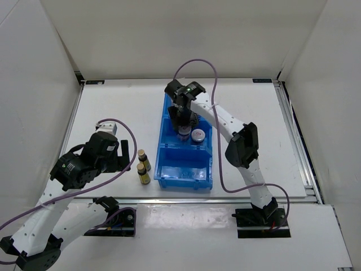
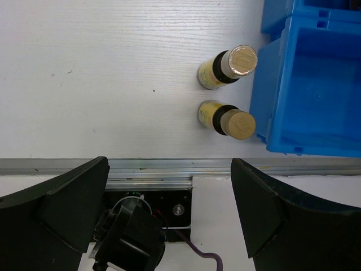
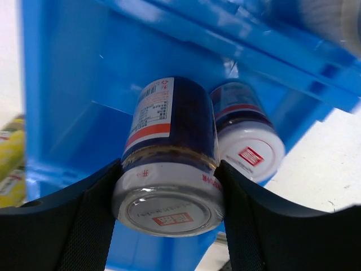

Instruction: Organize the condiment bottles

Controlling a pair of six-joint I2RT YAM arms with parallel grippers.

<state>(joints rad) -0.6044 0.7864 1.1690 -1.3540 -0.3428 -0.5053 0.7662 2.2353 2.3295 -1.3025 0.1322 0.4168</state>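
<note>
To get the short white-lidded jar beside the second white-lidded jar, my right gripper should lower it farther into the middle section of the blue bin first, then open.
My right gripper [image 1: 184,127] is shut on a short white-lidded jar [image 3: 169,164] with a dark label, holding it inside the middle compartment of the blue bin [image 1: 164,175]. A second white-lidded jar with a red mark [image 3: 248,147] stands beside it in the same compartment; it also shows in the top view [image 1: 198,136]. Two tiny amber bottles [image 1: 143,157] [image 1: 142,173] stand on the table left of the bin; in the left wrist view they sit ahead of my fingers [image 2: 228,66] [image 2: 227,117]. My left gripper [image 1: 126,153] is open and empty, just left of them.
The bin's near compartment [image 2: 316,90] is bare. The metal rail at the table's front edge [image 2: 169,166] runs under my left gripper. White walls enclose the table on three sides.
</note>
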